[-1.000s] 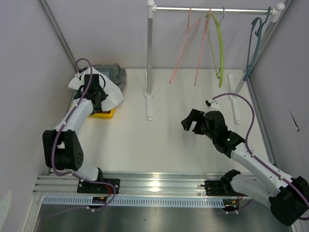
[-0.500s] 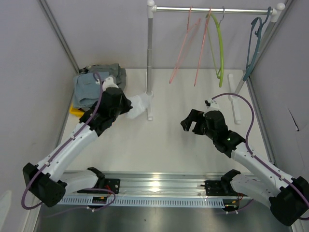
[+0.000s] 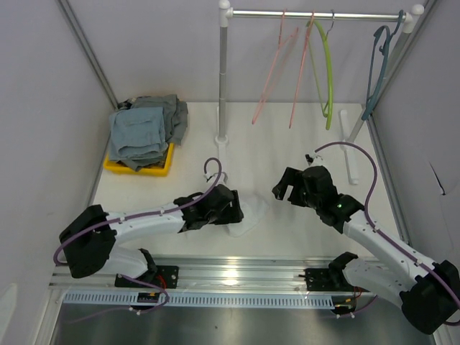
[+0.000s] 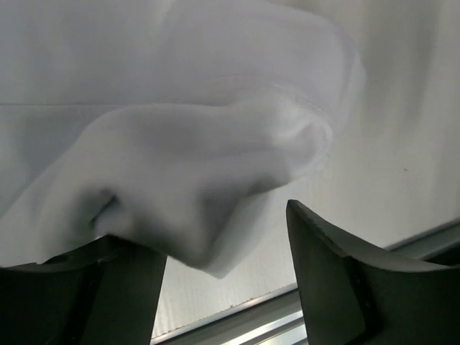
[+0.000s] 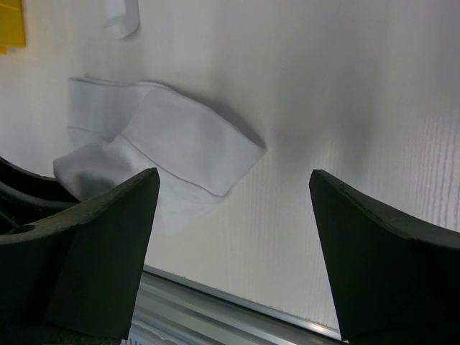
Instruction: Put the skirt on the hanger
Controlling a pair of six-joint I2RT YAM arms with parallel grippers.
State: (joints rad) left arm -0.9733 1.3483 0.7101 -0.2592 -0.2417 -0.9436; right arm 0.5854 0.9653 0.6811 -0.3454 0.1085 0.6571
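My right gripper will next move up and outward and close on the neck of the pink hanger beside the green one, because that pink hanger hangs from the high bar.
The white skirt (image 3: 249,214) lies crumpled on the table near the front middle. My left gripper (image 3: 234,211) sits low at its left edge, jaws open. In the left wrist view the skirt (image 4: 201,158) bulges just in front of the left gripper (image 4: 226,273), and a fold rests against the left finger (image 4: 108,287). My right gripper (image 3: 284,188) hovers open just right of the skirt, nothing between its fingers. The right wrist view shows the skirt (image 5: 165,151) ahead and to the left of the right gripper (image 5: 233,178). Two pink hangers (image 3: 277,68), a green hanger (image 3: 328,72) and a blue hanger (image 3: 377,65) hang on the rail (image 3: 316,14).
A yellow tray (image 3: 141,168) at the back left holds a pile of grey-blue clothes (image 3: 144,129). The rack's upright post (image 3: 223,79) and white foot (image 3: 223,162) stand behind the skirt. A metal rail (image 3: 230,273) runs along the table's front edge.
My left arm swung from the tray at the back left to the front middle, carrying the white skirt, and its jaws have opened. The right gripper has barely moved.
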